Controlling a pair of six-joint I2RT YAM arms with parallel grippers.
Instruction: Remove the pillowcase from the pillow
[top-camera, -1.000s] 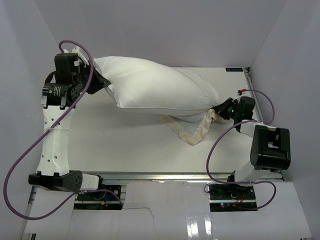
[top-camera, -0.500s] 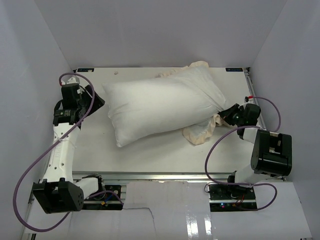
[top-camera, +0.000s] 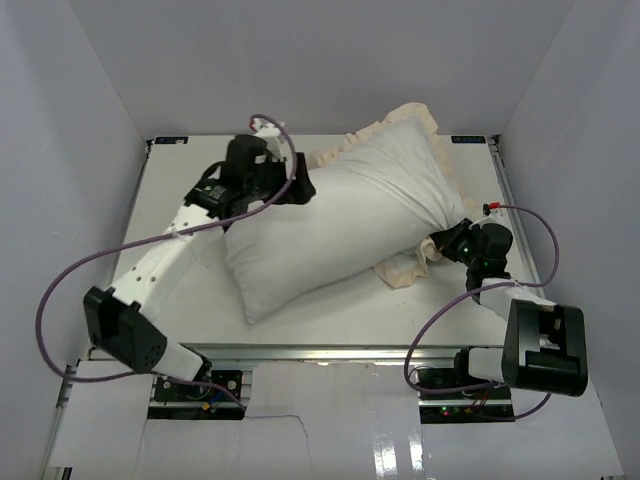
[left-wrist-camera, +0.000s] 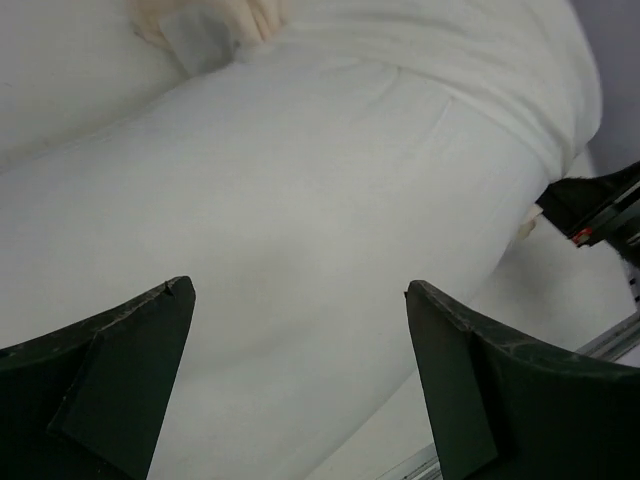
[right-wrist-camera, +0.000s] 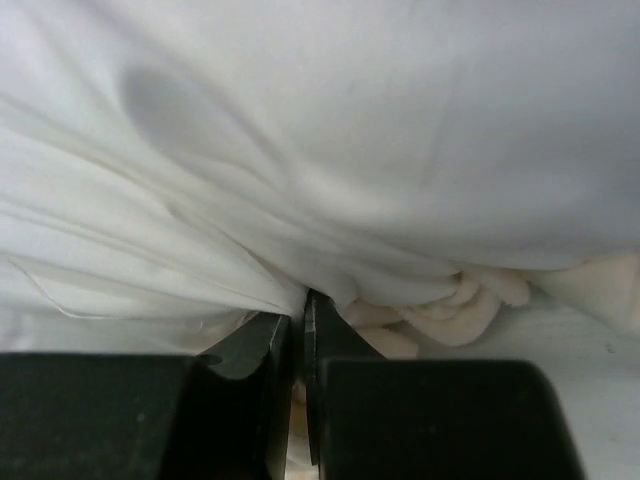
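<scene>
Next, my left gripper lowers across to the pillow's middle (top-camera: 345, 213), below it and toward the right in the top view. My right gripper holds the pillowcase (top-camera: 402, 270), hence this move.
The plump white pillow (top-camera: 330, 220) lies slantwise on the table (top-camera: 350, 322), one corner near the front left, the other end at the back right. The cream frill of the pillowcase (top-camera: 402, 270) bunches under its right end, and more frill shows along its far edge. My left gripper (top-camera: 300, 186) hovers open over the pillow's back left side; in the left wrist view the left gripper (left-wrist-camera: 300, 300) has the pillow (left-wrist-camera: 300, 180) below it. My right gripper (top-camera: 436, 246) is shut on pillowcase cloth, the right gripper (right-wrist-camera: 300, 305) pinching white folds beside the frill (right-wrist-camera: 450, 312).
White walls close in the table at the left, back and right. The metal rail (top-camera: 340, 352) with both arm bases runs along the front edge. Purple cables (top-camera: 60, 300) loop beside each arm. The right arm's base block (top-camera: 545, 350) stands at the front right.
The left gripper opened and let go of the pillow, which dropped onto the table and swung slantwise. The left arm then moved right, over the pillow. The right gripper kept its grip.
</scene>
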